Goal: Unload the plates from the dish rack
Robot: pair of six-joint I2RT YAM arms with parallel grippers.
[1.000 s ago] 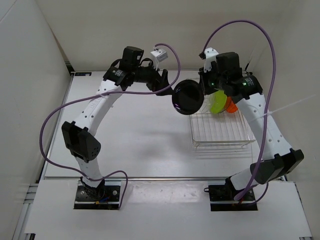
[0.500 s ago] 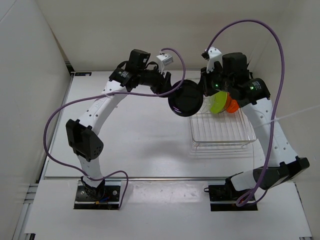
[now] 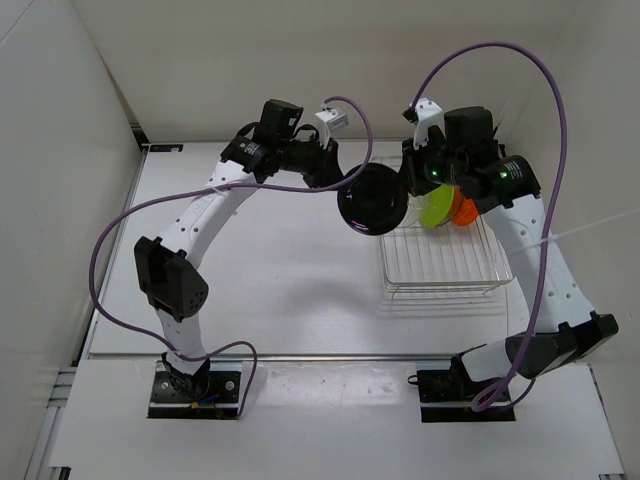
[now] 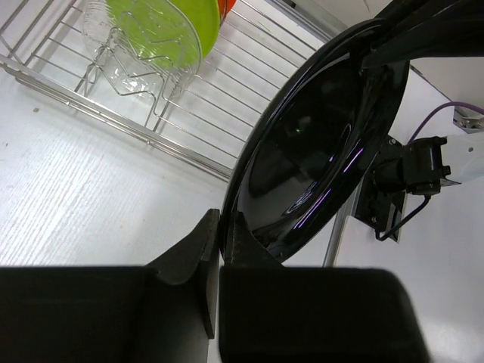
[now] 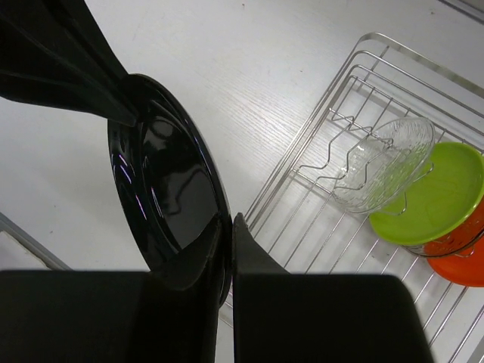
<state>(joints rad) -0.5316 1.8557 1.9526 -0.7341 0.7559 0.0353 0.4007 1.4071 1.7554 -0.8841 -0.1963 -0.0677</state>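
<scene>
Empty tabletop lies below and left of my left gripper in the top view. Next, my left gripper moves down that way, lays the plate flat and releases it.
A glossy black plate (image 3: 374,200) hangs on edge above the table, just left of the dish rack (image 3: 440,264). My left gripper (image 3: 345,185) is shut on the plate's left rim, seen in its wrist view as jaws (image 4: 224,221) pinching the black plate (image 4: 302,159). On the opposite rim my right gripper (image 3: 408,188) is shut too, its jaws (image 5: 231,221) clamped on the black plate (image 5: 162,189). In the rack (image 5: 325,144) a clear plate (image 5: 382,162), a lime green plate (image 5: 439,193) and an orange plate (image 5: 463,266) stand between the prongs at the far end.
White walls close in the table at the back and left. The table's near edge (image 3: 300,355) runs in front of both arm bases. Purple cables (image 3: 500,50) loop above the arms. The rack's near half (image 3: 445,275) holds nothing.
My left gripper came in from the left and shut on the black plate's rim. The right arm shifted slightly right and kept its grip on the plate.
</scene>
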